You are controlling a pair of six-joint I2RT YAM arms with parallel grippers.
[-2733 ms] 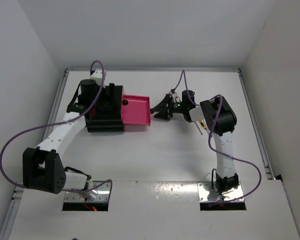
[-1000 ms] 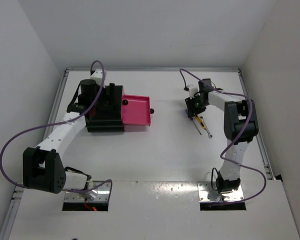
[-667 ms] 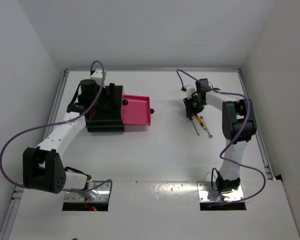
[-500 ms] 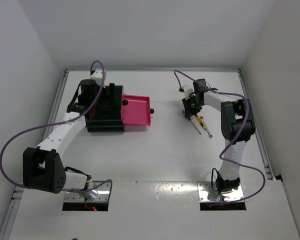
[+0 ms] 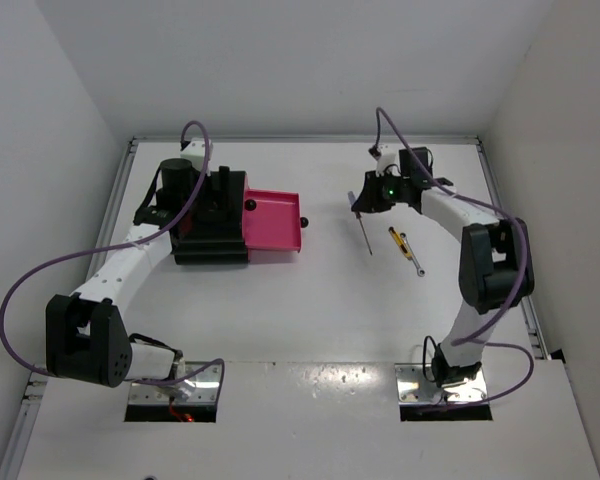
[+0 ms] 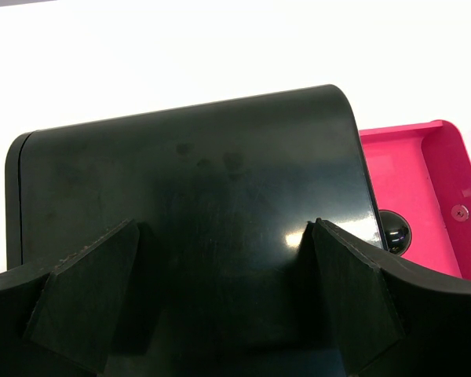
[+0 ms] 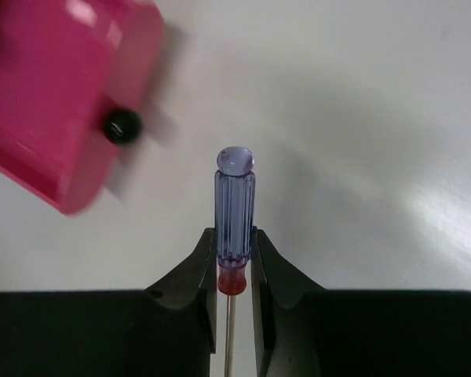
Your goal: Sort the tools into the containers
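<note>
Next, my right gripper swings over the open pink drawer and releases the screwdriver (image 5: 366,236) inside, since the drawer lies to the gripper's left in the top view.
My right gripper (image 7: 234,251) is shut on a blue-handled screwdriver (image 7: 235,212), pinching the lower end of the handle by its red collar. In the top view the right gripper (image 5: 361,204) hangs right of the drawer, and the screwdriver (image 5: 366,236) has its thin shaft pointing toward the near side. A yellow-handled tool (image 5: 399,239) lies on the table just right of it. The black cabinet (image 5: 208,245) stands at the left with one pink drawer (image 5: 272,222) pulled out. My left gripper (image 6: 224,228) is open, its fingers spread over the cabinet's top (image 6: 196,173).
The open drawer's black knob (image 5: 303,222) faces the right arm, and it shows blurred in the right wrist view as the knob (image 7: 122,126). A second knob (image 5: 249,205) sits by the cabinet front. White walls enclose the table on three sides.
The right gripper closed on the blue screwdriver, lifted it off the table beside the yellow-handled tool and swung left toward the drawer. The left arm stayed still.
</note>
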